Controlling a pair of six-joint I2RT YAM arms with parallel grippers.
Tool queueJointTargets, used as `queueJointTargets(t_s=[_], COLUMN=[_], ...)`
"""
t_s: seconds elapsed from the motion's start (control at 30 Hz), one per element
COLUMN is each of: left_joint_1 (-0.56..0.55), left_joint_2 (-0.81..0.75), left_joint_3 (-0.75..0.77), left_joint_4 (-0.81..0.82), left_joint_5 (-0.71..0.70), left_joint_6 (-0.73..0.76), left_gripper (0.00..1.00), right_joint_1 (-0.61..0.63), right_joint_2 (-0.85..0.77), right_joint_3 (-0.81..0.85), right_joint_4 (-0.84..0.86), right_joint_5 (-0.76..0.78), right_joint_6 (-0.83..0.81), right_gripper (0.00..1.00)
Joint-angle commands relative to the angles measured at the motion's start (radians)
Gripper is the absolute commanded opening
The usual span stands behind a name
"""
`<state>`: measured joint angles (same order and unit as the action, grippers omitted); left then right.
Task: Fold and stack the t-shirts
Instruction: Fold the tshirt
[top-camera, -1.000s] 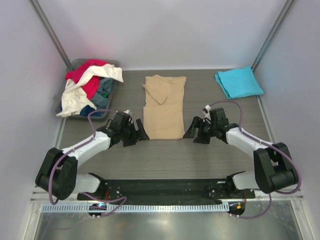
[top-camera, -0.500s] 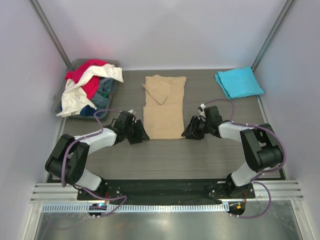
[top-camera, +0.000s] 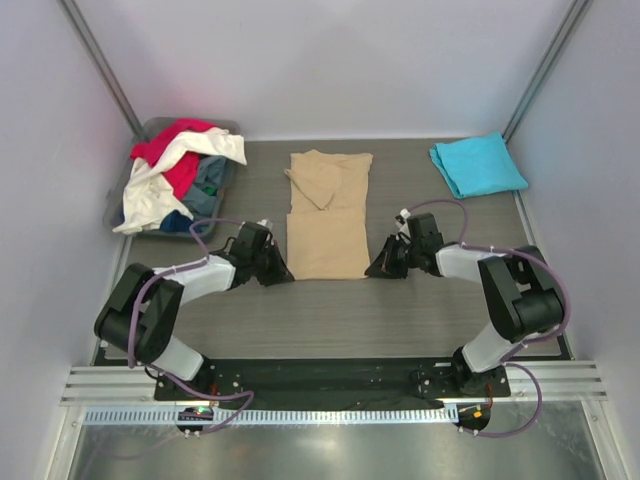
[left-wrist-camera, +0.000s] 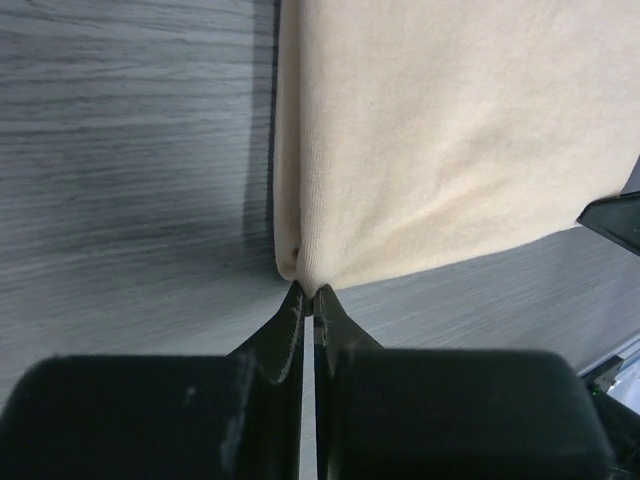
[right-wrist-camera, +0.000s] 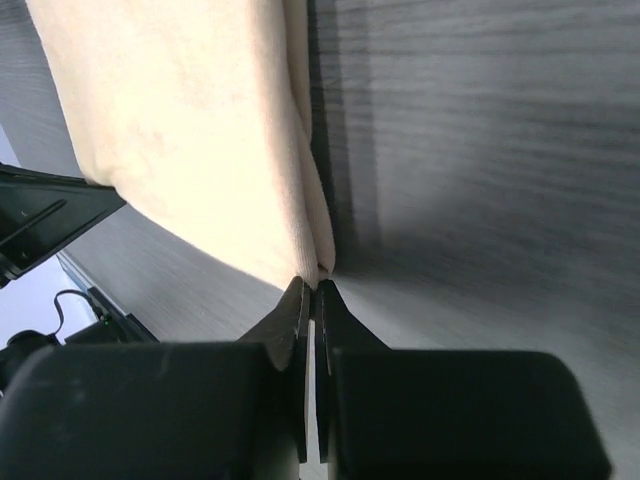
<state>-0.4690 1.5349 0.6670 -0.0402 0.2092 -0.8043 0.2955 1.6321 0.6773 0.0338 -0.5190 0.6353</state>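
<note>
My right gripper should next move up, then outward over the far end of the tan t-shirt and let go of the t-shirt's pinched corner from above. The t-shirt still lies long.
A tan t-shirt (top-camera: 327, 212), folded into a long strip, lies flat in the middle of the table. My left gripper (top-camera: 284, 274) is shut on its near left corner; in the left wrist view the tan t-shirt (left-wrist-camera: 440, 140) bunches between the closed tips of the left gripper (left-wrist-camera: 308, 298). My right gripper (top-camera: 372, 271) is shut on the near right corner, and in the right wrist view the tan t-shirt (right-wrist-camera: 200, 130) is pinched at the right gripper (right-wrist-camera: 311, 287). A folded turquoise t-shirt (top-camera: 478, 164) lies at the back right. Red, white and dark shirts (top-camera: 180, 165) are heaped at the back left.
The heap of shirts spills out of a grey plastic bin (top-camera: 152, 128) in the back left corner. White walls close in the table on three sides. A black rail (top-camera: 320, 378) with both arm bases runs along the near edge.
Both grippers have slid inward to the tan t-shirt's near corners and gone from open to shut on the cloth. The shirt itself has not moved.
</note>
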Motion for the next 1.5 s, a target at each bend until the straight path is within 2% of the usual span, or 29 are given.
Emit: queueJointTargets(t_s=[0.0,0.1,0.27,0.47,0.6,0.67,0.83,0.97,1.03,1.1,1.13,1.23,1.47], left_joint_1=[-0.022,-0.078,-0.235,-0.403,-0.434,-0.434,-0.433,-0.398,-0.341,-0.278,-0.205,-0.082,0.035], left_joint_2=[-0.096,-0.22,-0.479,-0.715,-0.831,-0.832,-0.73,-0.629,-0.596,-0.549,-0.529,-0.449,-0.175], left_joint_3=[-0.001,-0.027,-0.03,0.04,0.13,0.21,0.345,0.422,0.433,0.436,0.436,0.454,0.586], left_joint_4=[-0.039,-0.111,-0.289,-0.545,-0.696,-0.781,-0.845,-0.825,-0.787,-0.751,-0.713,-0.658,-0.604], left_joint_5=[-0.001,-0.028,-0.134,-0.264,-0.349,-0.419,-0.542,-0.541,-0.507,-0.412,-0.371,-0.234,-0.056], left_joint_6=[-0.004,-0.038,-0.139,-0.255,-0.279,-0.24,-0.124,-0.053,-0.027,0.016,0.031,0.079,0.186], left_gripper=[0.0,0.0,0.0,0.0,0.0,0.0,0.0,0.0,0.0,0.0,0.0,0.0,0.0], right_joint_1=[0.007,0.008,0.025,0.057,0.06,0.06,0.06,0.06,0.059,0.057,0.056,0.048,-0.009], right_joint_2=[-0.154,-0.253,-0.546,-0.88,-0.963,-0.939,-0.747,-0.608,-0.533,-0.483,-0.447,-0.39,-0.206], right_joint_3=[-0.016,-0.044,-0.071,-0.059,0.019,0.094,0.264,0.366,0.413,0.441,0.462,0.49,0.53], right_joint_4=[-0.04,-0.155,-0.409,-0.698,-0.797,-0.81,-0.816,-0.81,-0.805,-0.802,-0.802,-0.784,-0.712], right_joint_5=[0.01,0.037,0.096,0.136,0.143,0.163,0.218,0.266,0.284,0.304,0.307,0.313,0.3], right_joint_6=[-0.008,-0.003,0.029,0.081,0.129,0.115,0.041,-0.02,-0.037,-0.052,-0.057,-0.071,-0.091], right_gripper=[0.01,0.01,0.01,0.01,0.01,0.01,0.01,0.01,0.01,0.01,0.01,0.01,0.01])
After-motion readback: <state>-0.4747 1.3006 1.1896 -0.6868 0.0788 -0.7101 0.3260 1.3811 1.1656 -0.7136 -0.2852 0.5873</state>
